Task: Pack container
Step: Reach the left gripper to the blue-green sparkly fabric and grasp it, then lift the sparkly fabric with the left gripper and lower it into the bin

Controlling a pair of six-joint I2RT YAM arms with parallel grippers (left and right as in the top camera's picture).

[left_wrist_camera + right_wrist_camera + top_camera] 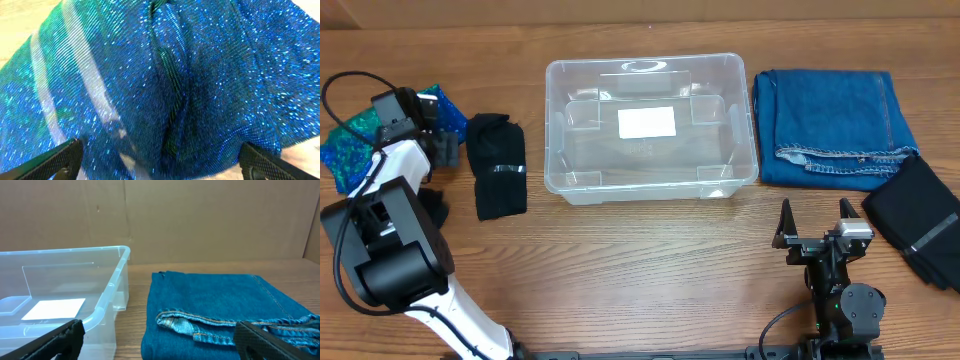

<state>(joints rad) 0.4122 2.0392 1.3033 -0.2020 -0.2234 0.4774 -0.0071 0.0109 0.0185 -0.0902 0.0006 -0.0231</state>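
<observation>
A fold of the sparkly blue-green cloth is between the left gripper's open fingers, so the robot next needs to lower the gripper onto that fold (171, 120) and then close it.
The clear plastic container (560, 150) with a white label on its base stands empty at the table's middle back; its corner shows in the right wrist view (107, 287). Folded blue jeans (832, 125) lie right of it, also in the right wrist view (220, 305). A sparkly blue-green cloth (350, 140) lies at far left and fills the left wrist view (165, 85). My left gripper (432, 140) is open, right over this cloth (160, 160). My right gripper (815, 225) is open and empty near the front edge, facing the jeans (157, 340).
A black folded garment (497, 165) lies left of the container. Another black garment (920, 220) lies at the right, by the jeans. A small dark item (435, 208) sits beside the left arm. Bare wood lies in front of the container.
</observation>
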